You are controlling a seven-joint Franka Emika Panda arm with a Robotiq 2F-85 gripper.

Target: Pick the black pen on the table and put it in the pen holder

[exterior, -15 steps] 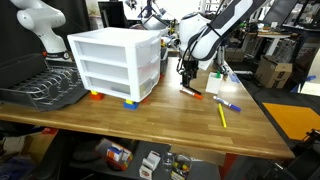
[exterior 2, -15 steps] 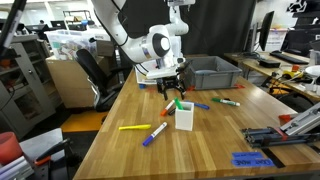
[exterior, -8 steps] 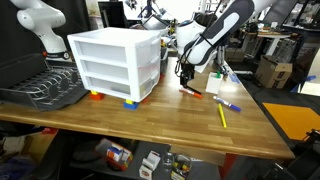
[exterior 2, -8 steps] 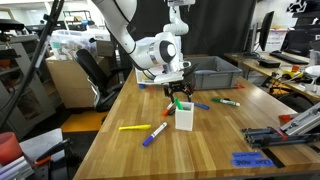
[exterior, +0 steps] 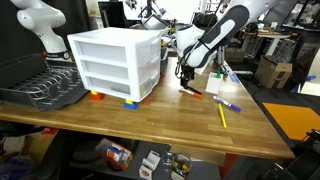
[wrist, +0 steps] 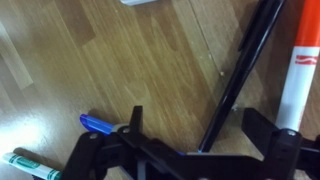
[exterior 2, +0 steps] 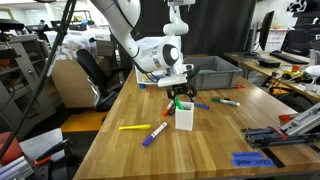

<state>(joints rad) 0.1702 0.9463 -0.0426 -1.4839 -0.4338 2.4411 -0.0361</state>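
The gripper eases toward the white pen next and closes on the black pen's body, which lies between the fingers, nearer the finger on the white pen's side.
The black pen lies slanted on the wooden table, running from the top right down between my fingers. My gripper is open, with one finger on each side of the pen and touching neither side. In both exterior views the gripper hangs low over the table. It is just behind the pen holder, a small white boxy cup. A white pen with a red-orange section lies just right of the black pen.
A blue pen and a green marker lie to one side of the gripper. A yellow pen and a purple pen lie nearer the table edge. A white drawer unit, a dish rack and a grey bin stand on the table.
My gripper has moved lower toward the table and a little closer to the pen holder. The pens have not moved.
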